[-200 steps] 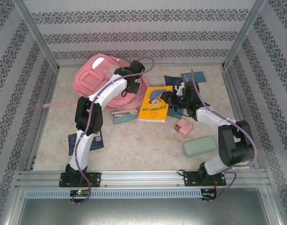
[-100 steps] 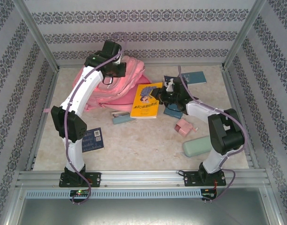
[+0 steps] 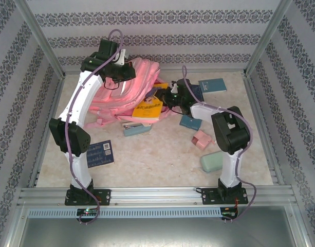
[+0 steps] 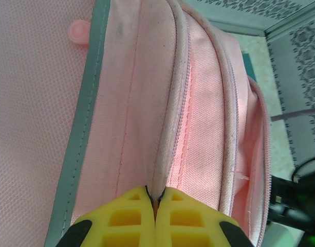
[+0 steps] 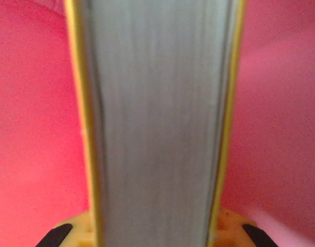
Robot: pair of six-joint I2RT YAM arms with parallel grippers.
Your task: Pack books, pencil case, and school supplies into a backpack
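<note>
My right gripper pushes the yellow book deeper into the backpack's opening [image 3: 148,98] next and releases it inside, because much of the book still sticks out.
The pink backpack [image 3: 127,91] lies at the back left, its mouth facing right. My left gripper [image 3: 125,72] is shut on the bag's piped zipper edge [image 4: 165,149] and holds it up. My right gripper [image 3: 170,98] is shut on the yellow book [image 3: 148,108], which is tilted with its far end at the bag's mouth. In the right wrist view the book's grey page edge [image 5: 154,128] stands between the fingers [image 5: 70,231], with pink fabric [image 5: 29,128] on both sides. A navy book [image 3: 100,153] lies near the left arm, and a teal book [image 3: 212,85] lies at the back right.
A teal stapler-like item [image 3: 136,128] lies in front of the bag. A small teal pad [image 3: 190,122], a pink boxy thing [image 3: 202,139] and a pale green pencil case [image 3: 214,161] lie around the right arm. A pink strap [image 3: 98,122] trails to the left.
The left gripper has risen and pulled the bag's edge up and back. The right gripper has carried the yellow book left, up to the bag's mouth.
</note>
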